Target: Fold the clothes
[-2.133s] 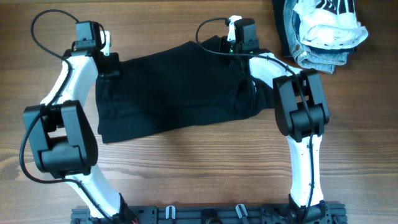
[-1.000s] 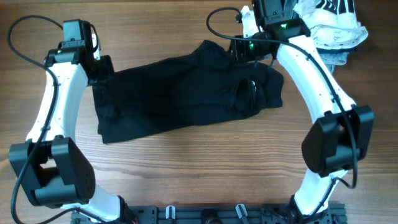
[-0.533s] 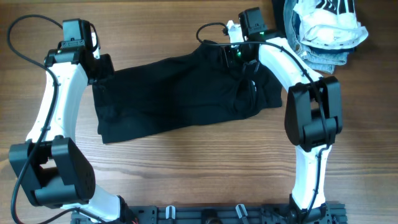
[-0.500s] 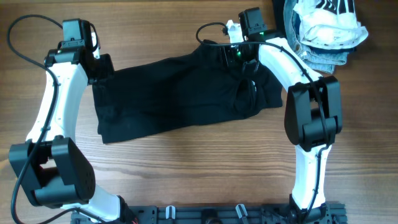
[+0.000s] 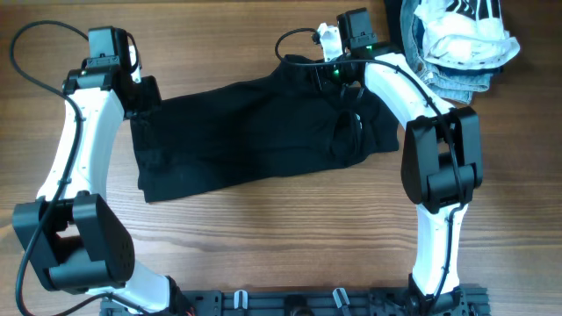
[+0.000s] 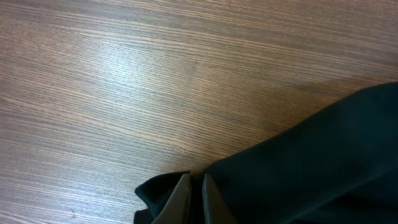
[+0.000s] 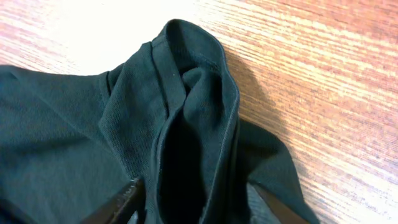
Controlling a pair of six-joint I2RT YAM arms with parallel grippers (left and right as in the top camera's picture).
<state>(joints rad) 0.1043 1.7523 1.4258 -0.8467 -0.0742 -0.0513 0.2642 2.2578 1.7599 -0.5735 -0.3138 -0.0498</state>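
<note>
My left gripper needs to draw up and back toward the garment's near corner (image 5: 157,182), which lies back from it, then lower and release, because the cloth still lies spread.
The clothes (image 5: 246,132), one plain black garment, lie spread across the middle of the wooden table. My left gripper (image 5: 142,95) sits at the garment's upper left corner. In the left wrist view that gripper (image 6: 194,186) is shut, pinching a bunched edge of the black fabric (image 6: 311,162). My right gripper (image 5: 338,79) is at the garment's upper right edge. In the right wrist view its jaws (image 7: 199,199) stand apart on either side of a raised hemmed fold of the black cloth (image 7: 186,106), not closed on it.
A pile of blue denim and white striped fabric (image 5: 457,44) sits at the back right corner, close to my right arm. A black rail (image 5: 290,303) runs along the table's front edge. Bare wood (image 5: 281,237) lies in front of the garment.
My right arm has drawn its elbow back in from the far right, and its gripper has settled over the garment's upper right fold. The left arm and garment have stayed still over the last second.
</note>
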